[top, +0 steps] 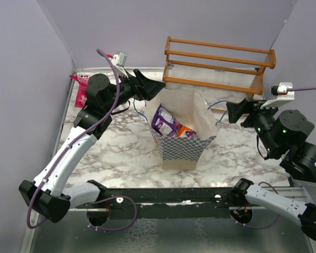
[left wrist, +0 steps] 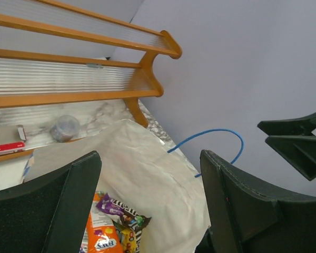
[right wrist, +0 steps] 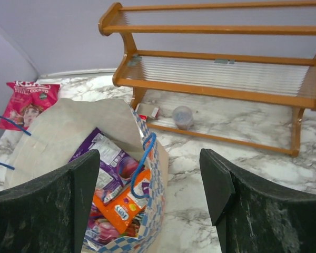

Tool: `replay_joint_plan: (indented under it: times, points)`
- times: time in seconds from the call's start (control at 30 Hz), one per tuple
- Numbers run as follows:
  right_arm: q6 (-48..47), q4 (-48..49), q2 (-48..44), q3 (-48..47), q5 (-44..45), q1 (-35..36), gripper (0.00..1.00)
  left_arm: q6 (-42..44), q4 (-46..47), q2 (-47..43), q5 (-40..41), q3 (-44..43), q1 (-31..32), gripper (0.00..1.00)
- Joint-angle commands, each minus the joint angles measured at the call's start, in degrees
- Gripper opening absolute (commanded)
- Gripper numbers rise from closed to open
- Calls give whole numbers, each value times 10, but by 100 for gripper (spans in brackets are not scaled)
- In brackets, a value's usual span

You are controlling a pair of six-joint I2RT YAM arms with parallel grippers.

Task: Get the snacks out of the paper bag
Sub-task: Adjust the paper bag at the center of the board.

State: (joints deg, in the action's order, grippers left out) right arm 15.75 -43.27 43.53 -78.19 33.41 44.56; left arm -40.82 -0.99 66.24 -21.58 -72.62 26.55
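I should move my right gripper to the left in the overhead view next, onto the thin blue cord handle (right wrist: 142, 165), because that loop sticks out from the bag's rim.
The blue-and-white checkered paper bag (top: 181, 150) stands open mid-table, its cream inside showing. In it lie snacks: a purple packet (top: 166, 122) and an orange packet (top: 185, 130). The right wrist view shows the bag's wall (right wrist: 157, 211), the purple packet (right wrist: 108, 158) and the orange packet (right wrist: 129, 205). The pink-red bag with a face (top: 80, 87) lies on the table at the far left, outside the paper bag. My left gripper (top: 152, 87) is open and empty above the bag's far left rim. My right gripper (top: 230, 112) is open and empty to the bag's right.
A wooden rack (top: 218, 66) stands at the back behind the bag. A small round jar (right wrist: 183, 116) and a red-white box (right wrist: 147, 110) lie under it. Purple walls close in the left, back and right sides.
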Motion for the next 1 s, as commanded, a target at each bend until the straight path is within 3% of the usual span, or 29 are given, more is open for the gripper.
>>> replay_joint_plan:
  times: [0.0, 0.13, 0.27, 0.43, 0.53, 0.77, 0.97]
  points:
    - [119, -59, 54, -5, 34, 2, 77, 3, 30, 4, 33, -17, 33, 79]
    - [154, -96, 102, -8, 24, 2, 81, 5, 36, 1, 52, -17, 71, 79]
    - [177, -78, 117, 30, -16, 2, 75, 11, 29, -1, 84, -27, 99, 79]
    - [160, -35, 123, 50, -33, 2, 52, 26, 11, 20, 86, -47, 130, 79]
    - [147, 2, 119, 60, -21, 2, 45, 33, 4, 28, 92, -67, 145, 79]
    - [103, 72, 109, 60, -32, 2, 5, 53, -26, 27, 117, -77, 159, 79]
    - [30, 191, 78, 60, -115, 2, 2, 58, -39, 28, 126, -74, 160, 79]
